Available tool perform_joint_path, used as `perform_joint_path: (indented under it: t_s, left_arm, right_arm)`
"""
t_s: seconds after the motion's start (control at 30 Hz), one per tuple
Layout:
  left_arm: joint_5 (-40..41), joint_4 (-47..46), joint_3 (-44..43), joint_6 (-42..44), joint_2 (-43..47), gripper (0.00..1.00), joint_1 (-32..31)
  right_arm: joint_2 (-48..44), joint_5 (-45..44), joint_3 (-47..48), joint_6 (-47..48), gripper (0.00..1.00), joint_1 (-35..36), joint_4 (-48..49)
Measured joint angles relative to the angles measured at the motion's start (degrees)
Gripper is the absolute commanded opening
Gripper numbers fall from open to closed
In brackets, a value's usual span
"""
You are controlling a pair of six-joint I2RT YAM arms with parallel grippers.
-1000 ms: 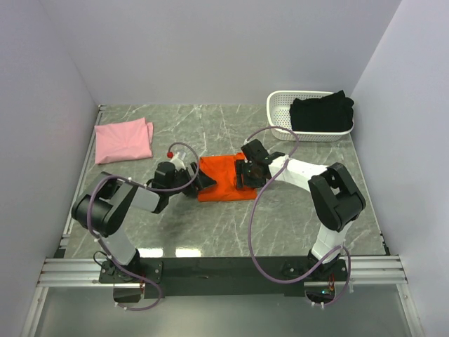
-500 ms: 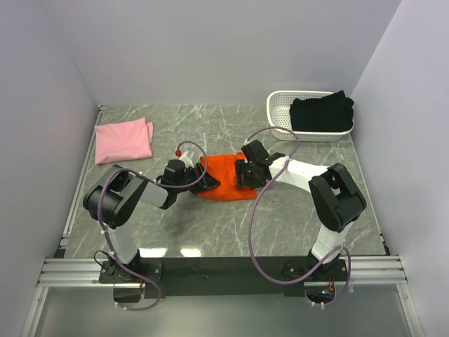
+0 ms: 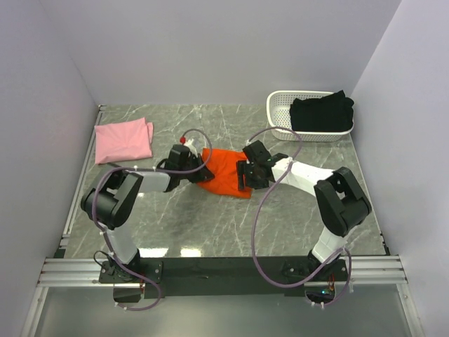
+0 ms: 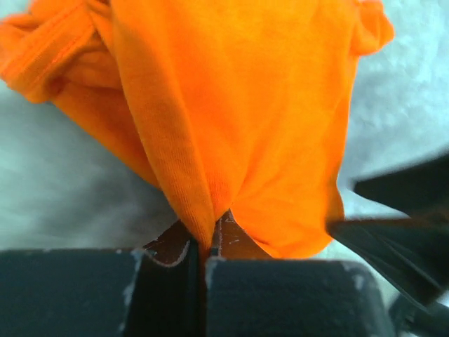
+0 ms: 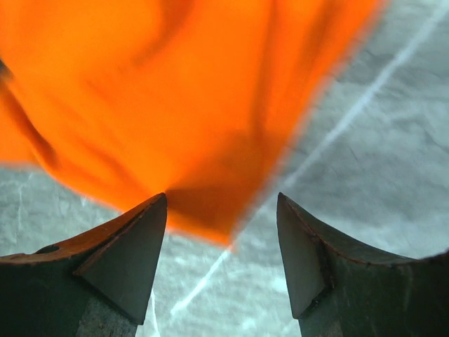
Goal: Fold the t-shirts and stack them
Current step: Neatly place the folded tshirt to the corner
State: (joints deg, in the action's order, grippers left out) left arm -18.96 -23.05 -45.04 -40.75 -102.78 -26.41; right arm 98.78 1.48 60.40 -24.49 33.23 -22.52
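The pink t-shirt lies folded and uncovered, so my left gripper will next go up and to the left in the top view over it, then go down to release.
The orange t-shirt lies rumpled at the middle of the table. My left gripper is at its left edge, and in the left wrist view the left gripper is shut on a pinched fold of the orange t-shirt. My right gripper stands at the shirt's right side. Seen from the right wrist, the right gripper is open, and a corner of the orange t-shirt reaches down between its fingertips. A pink t-shirt lies folded at the back left. A black t-shirt sits in the basket.
The white slotted basket stands at the back right by the wall. Walls close in the table on the left, back and right. Cables loop over both arms above the marble table.
My left gripper has shut on the orange t-shirt's left edge and shifted back and to the right, bunching the cloth that lay flat. The right gripper has stayed open in nearly the same place.
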Motion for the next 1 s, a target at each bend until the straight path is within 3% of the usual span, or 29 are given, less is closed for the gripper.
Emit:
perform_joint_path:
  t_s: [0.23,0.43,0.73,1.0]
  left_arm:
    - [5.62,20.83,-13.99,13.33,2.36,0.00,4.74]
    - [9.94,32.65,-22.27,22.16,2.69,0.00,8.31]
    - [12.98,42.71,-26.58,31.28,3.26,0.00,15.15]
    - [12.17,48.48,-38.27,38.69,3.26,0.00,21.75]
  right_arm:
    - [-7.65,-1.01,0.81,1.51,0.74,-1.46,-4.59]
    - [-14.60,1.07,3.80,3.32,0.77,-7.65,-5.44]
    - [-18.45,7.80,4.13,5.75,0.78,-14.91,-3.56]
    - [-17.75,15.17,2.60,6.40,0.78,-16.04,-0.11]
